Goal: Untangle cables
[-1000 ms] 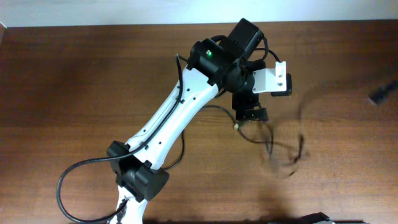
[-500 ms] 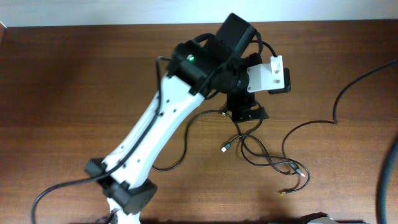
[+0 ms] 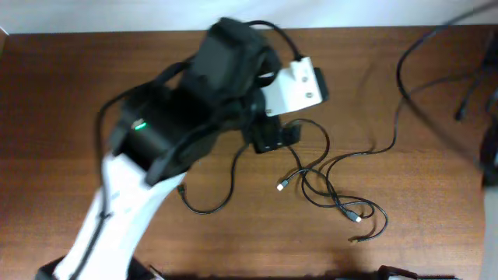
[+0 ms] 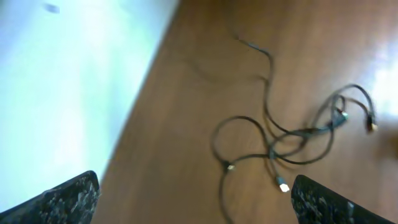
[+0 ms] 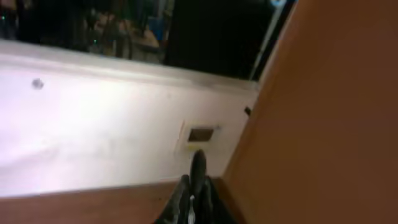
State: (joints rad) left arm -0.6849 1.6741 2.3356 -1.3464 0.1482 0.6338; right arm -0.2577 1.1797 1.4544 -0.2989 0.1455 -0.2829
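Observation:
I should lower my right gripper to the bare tabletop away from the tangle (image 3: pixel 457 173) and release the black cable end there, clear of the loops.
Several thin black cables (image 3: pixel 331 187) lie in loose crossing loops right of the table's centre, with silver-tipped plugs (image 3: pixel 281 185) showing. One cable (image 3: pixel 397 74) runs from this tangle up to the far right, lifted and blurred. My left gripper (image 3: pixel 270 141) is open and empty, just up and left of the tangle. In the left wrist view the loops (image 4: pixel 280 140) lie ahead of its spread fingers (image 4: pixel 194 190). My right gripper (image 5: pixel 195 198) is shut on a black cable end (image 5: pixel 198 165) that sticks up between its fingers, held high over the table's edge.
The left arm's white and black body (image 3: pixel 156 148) covers the table's left middle. One more thin cable (image 3: pixel 214 204) curves below it. A white wall (image 5: pixel 93 124) borders the table's far edge. Blurred dark shapes (image 3: pixel 489 148) move at the right edge.
The left arm has swung left and risen toward the camera. The cable at the right has shifted left, and the tangle has spread wider on the table.

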